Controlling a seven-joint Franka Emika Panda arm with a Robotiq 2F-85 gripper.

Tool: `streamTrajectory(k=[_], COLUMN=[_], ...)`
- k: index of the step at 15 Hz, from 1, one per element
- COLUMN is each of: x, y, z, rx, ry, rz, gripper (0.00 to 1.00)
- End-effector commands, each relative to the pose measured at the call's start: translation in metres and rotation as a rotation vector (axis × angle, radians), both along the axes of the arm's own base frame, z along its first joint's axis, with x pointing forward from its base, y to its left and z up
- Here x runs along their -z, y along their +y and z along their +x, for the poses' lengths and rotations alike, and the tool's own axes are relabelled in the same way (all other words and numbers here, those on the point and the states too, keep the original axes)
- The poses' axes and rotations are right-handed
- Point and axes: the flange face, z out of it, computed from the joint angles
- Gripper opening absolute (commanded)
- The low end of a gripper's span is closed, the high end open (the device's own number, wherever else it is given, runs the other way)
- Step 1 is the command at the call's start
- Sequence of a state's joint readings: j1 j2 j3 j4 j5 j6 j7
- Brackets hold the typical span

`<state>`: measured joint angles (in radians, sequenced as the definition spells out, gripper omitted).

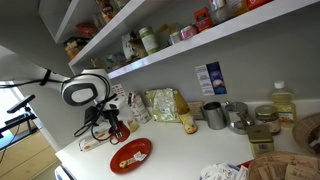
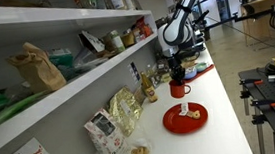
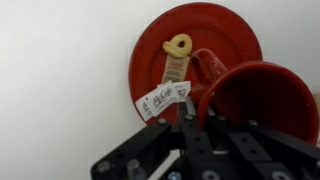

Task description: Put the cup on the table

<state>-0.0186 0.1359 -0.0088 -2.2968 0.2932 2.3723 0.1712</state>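
Note:
My gripper goes toward the left in the wrist view next and lowers the red cup onto the bare table beside the red plate, as that part of the table lies empty.
My gripper point(image 3: 188, 118) is shut on the rim of a red cup point(image 3: 262, 100), which fills the lower right of the wrist view. The cup hangs upright well above the white table point(image 3: 60, 70), over a red plate point(image 3: 200, 45). The plate holds a small yellow ring-shaped thing and a white labelled packet point(image 3: 162, 98). In both exterior views the gripper point(image 1: 108, 118) point(image 2: 175, 72) holds the cup point(image 1: 119, 129) point(image 2: 180, 88) high over the table point(image 1: 185, 150) point(image 2: 223, 105) above the plate point(image 1: 130, 155) point(image 2: 185, 118). The cup's base is clear of the table.
Snack bags point(image 1: 161, 104) point(image 2: 126, 110) stand against the wall. Metal cups point(image 1: 214, 115), a pot point(image 1: 238, 115), an oil bottle point(image 1: 284, 100) and a basket point(image 1: 275, 168) are further along. Stocked shelves point(image 1: 170, 45) point(image 2: 66, 63) hang above the table.

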Motion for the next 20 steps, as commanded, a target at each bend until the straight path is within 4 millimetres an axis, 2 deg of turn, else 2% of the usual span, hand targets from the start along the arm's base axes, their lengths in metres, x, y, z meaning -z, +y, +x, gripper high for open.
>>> streamTrajectory(k=[1,7,11,14,20], x=[0.017,0.044,0.049,0.059,0.074], y=[-0.044,-0.113,-0.140,-0.145,-0.133], z=[-0.032,-0.073,-0.085,-0.089,-0.093], rx=[0.115,0.325,0.420,0.451,0.459], ry=[0.008,0.015,0.016,0.039,0.075], rz=[-0.008,-0.031,-0.040,-0.039,-0.005], gripper=[0.02,0.02,0.02,0.02,0.02])
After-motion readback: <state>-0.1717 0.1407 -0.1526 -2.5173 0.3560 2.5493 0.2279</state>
